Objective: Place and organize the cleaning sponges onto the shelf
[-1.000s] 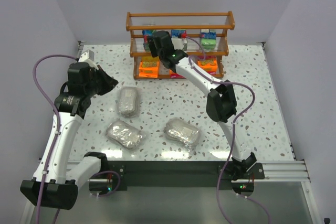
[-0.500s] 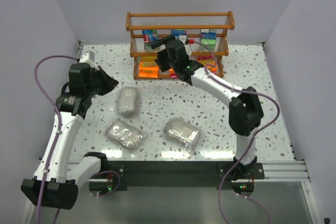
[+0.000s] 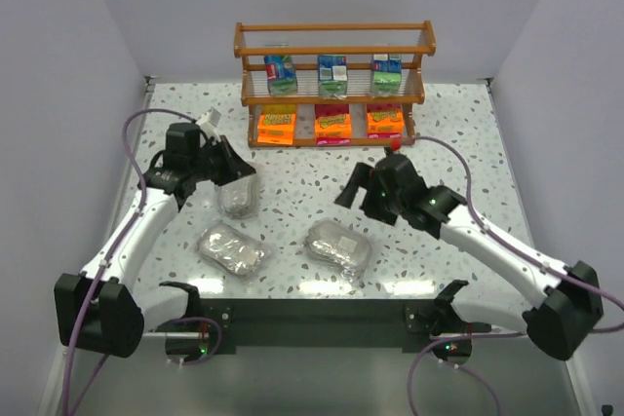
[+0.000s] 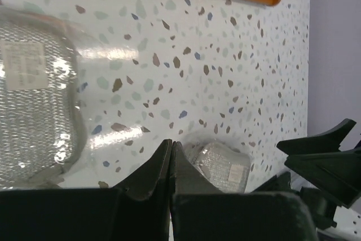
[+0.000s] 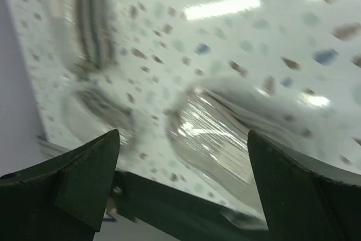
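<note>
My right gripper should move down and back onto that wrap edge (image 3: pixel 352 271) (image 5: pixel 248 207) sticking out at the near end of the front middle sponge, and then it should close.
The wooden shelf (image 3: pixel 334 94) stands at the table's far edge. Three green-and-blue sponge packs (image 3: pixel 332 68) sit on its middle tier and three orange ones (image 3: pixel 332 123) on its bottom tier. Three silvery wrapped sponges lie on the table: one (image 3: pixel 237 198) under my left gripper, one (image 3: pixel 232 248) at the front left and one (image 3: pixel 338 245) at the front middle. My left gripper (image 3: pixel 246 169) (image 4: pixel 171 145) is shut and empty, just above the first. My right gripper (image 3: pixel 351 187) (image 5: pixel 183 134) is open and empty, hovering over the front middle sponge (image 5: pixel 220 145).
The table's black front rail (image 3: pixel 322 314) carries both arm bases. White walls close in the left, right and back sides. In the left wrist view the right arm's dark fingers (image 4: pixel 321 150) show at the right edge, beyond a silvery sponge (image 4: pixel 223 165).
My right arm has pulled back from the shelf to the middle of the table, and its jaws have opened wide. My left arm has swung right, over the upper silvery sponge.
</note>
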